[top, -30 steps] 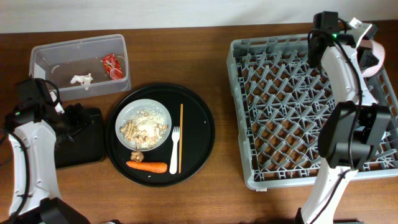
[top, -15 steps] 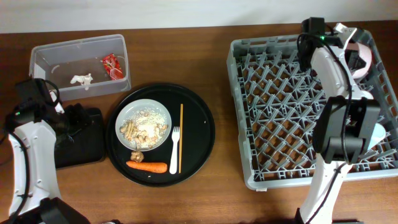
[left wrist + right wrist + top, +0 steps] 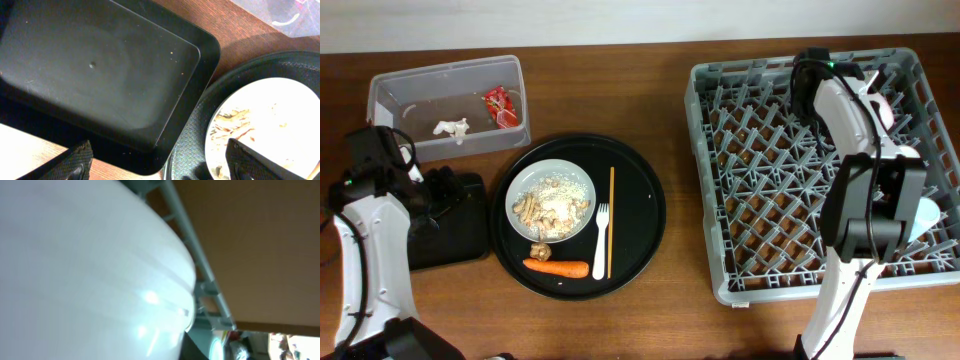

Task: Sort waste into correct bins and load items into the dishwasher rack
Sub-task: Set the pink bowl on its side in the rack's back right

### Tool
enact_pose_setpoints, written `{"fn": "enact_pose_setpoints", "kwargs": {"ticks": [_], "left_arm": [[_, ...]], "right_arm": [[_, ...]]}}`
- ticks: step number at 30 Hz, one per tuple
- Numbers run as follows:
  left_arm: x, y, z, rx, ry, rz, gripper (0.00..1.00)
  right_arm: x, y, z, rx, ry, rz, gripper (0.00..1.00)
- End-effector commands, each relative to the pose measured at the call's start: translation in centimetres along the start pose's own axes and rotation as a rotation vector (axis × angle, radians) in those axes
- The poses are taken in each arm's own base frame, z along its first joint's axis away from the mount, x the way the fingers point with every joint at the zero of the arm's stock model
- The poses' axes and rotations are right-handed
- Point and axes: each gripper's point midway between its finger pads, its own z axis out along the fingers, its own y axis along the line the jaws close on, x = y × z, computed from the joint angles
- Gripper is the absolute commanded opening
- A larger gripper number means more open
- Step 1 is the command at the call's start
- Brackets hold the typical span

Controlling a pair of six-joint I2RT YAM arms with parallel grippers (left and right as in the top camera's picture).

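Observation:
I need to move my left gripper across the white plate (image 3: pixel 270 115) next, and down onto the plate's rim that faces the chopstick (image 3: pixel 611 220), where the tray leaves room for a finger.
My right gripper (image 3: pixel 870 92) is over the back of the grey dishwasher rack (image 3: pixel 705 180), shut on the white bowl with a pinkish outside (image 3: pixel 888 100). The bowl fills the right wrist view (image 3: pixel 75 270) and hides the fingers. A light-blue cup (image 3: pixel 925 215) stands in the rack. My left gripper (image 3: pixel 160 165) is open and empty above the shallow black tray (image 3: pixel 100 65), beside the white plate (image 3: pixel 270 115). The plate holds pale crumbs (image 3: pixel 555 205). A brown lump (image 3: pixel 540 250), carrot (image 3: pixel 557 267), fork (image 3: pixel 601 240) and chopstick (image 3: pixel 611 220) lie beside it. The cream cup is out of view.
The clear tub (image 3: pixel 380 85) at the back left holds the red wrapper (image 3: pixel 500 105) and the white paper scrap (image 3: pixel 450 127). The round black serving tray (image 3: pixel 640 210) sits mid-table, touching the shallow black tray (image 3: pixel 460 245).
My right gripper has carried the bowl leftward and a little forward, from the rack's back right corner to over its back row. The left arm has not moved.

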Motion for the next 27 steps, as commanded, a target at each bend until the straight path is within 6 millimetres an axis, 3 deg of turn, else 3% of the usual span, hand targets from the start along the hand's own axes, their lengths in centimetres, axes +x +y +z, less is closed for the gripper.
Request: {"fn": "enact_pose_setpoints", "kwargs": {"ticks": [1,2,3,11,14,16,21,27], "left_arm": [[-0.4,-0.1,-0.2,0.006,-0.009,0.014,0.85],[-0.4,-0.1,-0.2,0.005,-0.007,0.014,0.85],[-0.4,-0.1,-0.2,0.005,-0.007,0.014,0.85],[-0.2,-0.1,-0.2,0.004,0.000,0.014,0.84],[-0.2,-0.1,-0.2,0.003,0.002,0.014,0.84],[-0.2,-0.1,-0.2,0.003,0.002,0.014,0.85],[-0.2,-0.1,-0.2,0.004,0.002,0.014,0.85],[-0.1,-0.3,-0.2,0.007,0.003,0.020,0.85]], "right_arm": [[1.8,2.2,-0.6,-0.103,0.066,-0.035,0.52],[1.9,1.9,-1.1,-0.110,0.068,-0.044,0.85],[1.9,1.6,-1.7,-0.120,0.066,-0.045,1.00],[1.0,-2.1,-7.8,-0.375,0.033,0.094,0.99],[1.0,-4.0,-11.6,-0.572,-0.001,0.115,0.99],[1.3,-4.3,-14.1,-0.712,-0.037,0.037,0.99],[4.8,-3.9,-20.1,-1.073,-0.064,-0.214,0.99],[9.4,-2.0,-25.2,-1.345,0.040,-0.392,0.99]]}}
